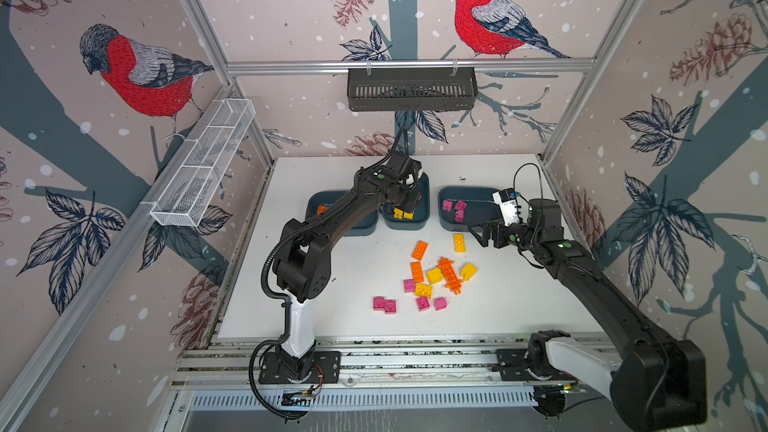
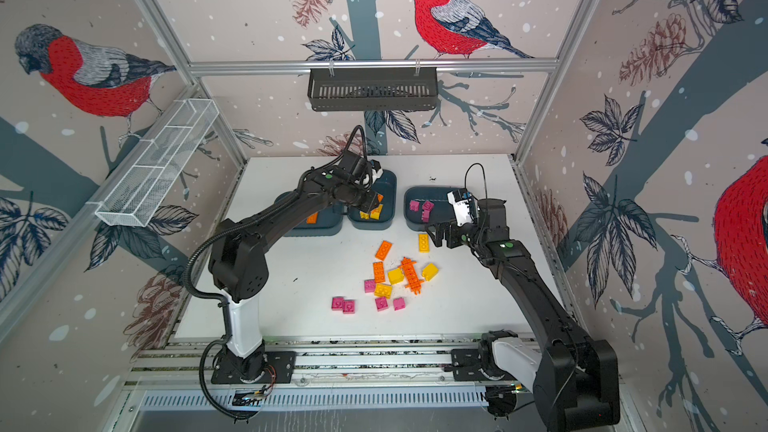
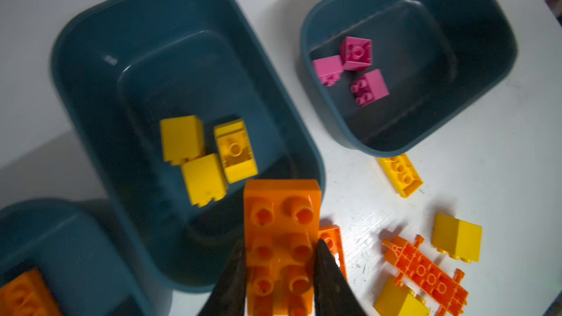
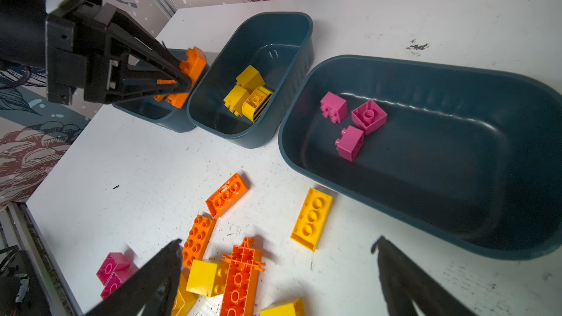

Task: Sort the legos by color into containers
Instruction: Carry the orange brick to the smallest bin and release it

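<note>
The left gripper moves away from the middle tub [image 1: 424,220] next, as that one holds yellow bricks. Then it goes over the tub with orange inside and lowers to release the brick.
My left gripper [image 3: 281,243] is shut on an oblong orange brick [image 3: 282,208] and holds it in the air over the teal tubs, near the middle tub's [image 1: 424,220] rim. That tub holds yellow bricks [image 3: 206,150]. The left tub [image 1: 328,194] holds an orange brick [image 1: 322,209], and the right tub [image 1: 465,191] holds three pink bricks [image 4: 352,123]. My right gripper [image 4: 278,242] is open and empty above the table beside a yellow oblong brick [image 1: 459,242]. Loose orange, yellow and pink bricks, with a spiky orange piece [image 1: 449,275], lie mid-table.
A black slotted basket [image 1: 411,89] hangs on the back rail. A white wire-mesh tray [image 1: 203,168] is fixed to the left wall. Aluminium rails [image 1: 374,359] carrying both arm bases run along the table's front edge. Two joined pink bricks [image 1: 384,304] lie nearest the front.
</note>
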Robot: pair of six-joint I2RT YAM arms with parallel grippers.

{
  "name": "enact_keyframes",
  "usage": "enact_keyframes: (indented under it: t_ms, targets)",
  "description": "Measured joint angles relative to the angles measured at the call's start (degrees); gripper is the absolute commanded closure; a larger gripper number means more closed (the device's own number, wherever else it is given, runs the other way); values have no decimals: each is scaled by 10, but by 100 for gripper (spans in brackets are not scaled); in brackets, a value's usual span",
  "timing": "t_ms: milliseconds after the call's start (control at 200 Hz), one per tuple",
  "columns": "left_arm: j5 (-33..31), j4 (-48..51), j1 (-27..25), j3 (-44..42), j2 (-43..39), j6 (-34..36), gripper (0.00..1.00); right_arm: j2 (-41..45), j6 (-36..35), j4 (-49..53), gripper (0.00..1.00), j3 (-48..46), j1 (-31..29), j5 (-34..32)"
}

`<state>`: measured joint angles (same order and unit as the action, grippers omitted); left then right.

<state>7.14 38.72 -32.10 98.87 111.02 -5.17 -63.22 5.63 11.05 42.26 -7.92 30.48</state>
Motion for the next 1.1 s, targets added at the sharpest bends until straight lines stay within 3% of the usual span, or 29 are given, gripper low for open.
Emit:
enact_keyframes:
  t_ms: [360,650,846,931,1101]
  targets:
    - [-60,18,117,-125,-77,-36,74,-17,0,-2,0,12,-5,9]
    - [-89,-10,204,-187,-75,-30,75,-18,2,-2,1,11,-18,10]
    - [-109,-32,218,-184,-38,-19,73,-17,2,-2,1,8,-28,9]
    - [-116,-33,218,-182,-25,-14,67,-16,2,-2,1,8,-29,8]
    - [-138,-33,222,-182,-25,-9,39,-16,4,-2,1,8,-30,7]
